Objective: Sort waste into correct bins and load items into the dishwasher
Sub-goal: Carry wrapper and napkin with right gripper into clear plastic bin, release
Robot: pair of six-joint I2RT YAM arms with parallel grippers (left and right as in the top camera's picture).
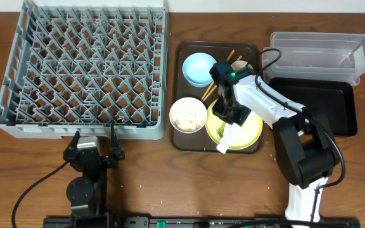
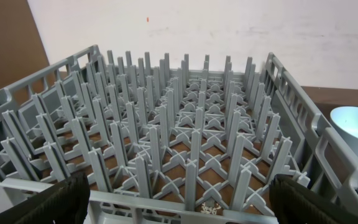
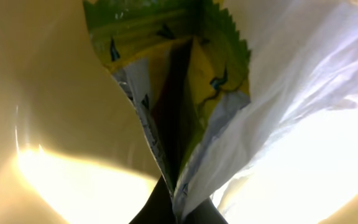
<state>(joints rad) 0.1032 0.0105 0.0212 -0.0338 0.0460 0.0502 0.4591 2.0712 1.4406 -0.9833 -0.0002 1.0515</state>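
I will next lift the wrapper off the plate with my right gripper and move it outward over the clear tub (image 1: 318, 56), then let the wrapper go from high above it.
My right gripper (image 1: 232, 119) is down on the round yellow plate (image 1: 253, 128) on the brown serving tray. In the right wrist view its fingers (image 3: 178, 200) are shut on the edge of the green-yellow snack wrapper (image 3: 166, 74), with the white napkin (image 3: 303, 93) pinched along with it. From overhead the wrapper (image 1: 219, 130) and napkin (image 1: 225, 144) lie at the plate's left edge. A white bowl (image 1: 187, 114) holds rice-like scraps. The light blue bowl (image 1: 198, 68) and chopsticks (image 1: 206, 92) lie behind. My left gripper (image 1: 94, 136) is open and empty before the grey dish rack (image 1: 84, 66). A cup is partly in view behind my right gripper.
The brown serving tray (image 1: 181, 47) sits right of the rack. A clear tub (image 1: 319, 54) and a black tray (image 1: 325, 104) stand at the right. The left wrist view shows the rack's pegs (image 2: 185, 124), a few rice grains (image 2: 211, 209) inside it, and the blue bowl (image 2: 356, 124).
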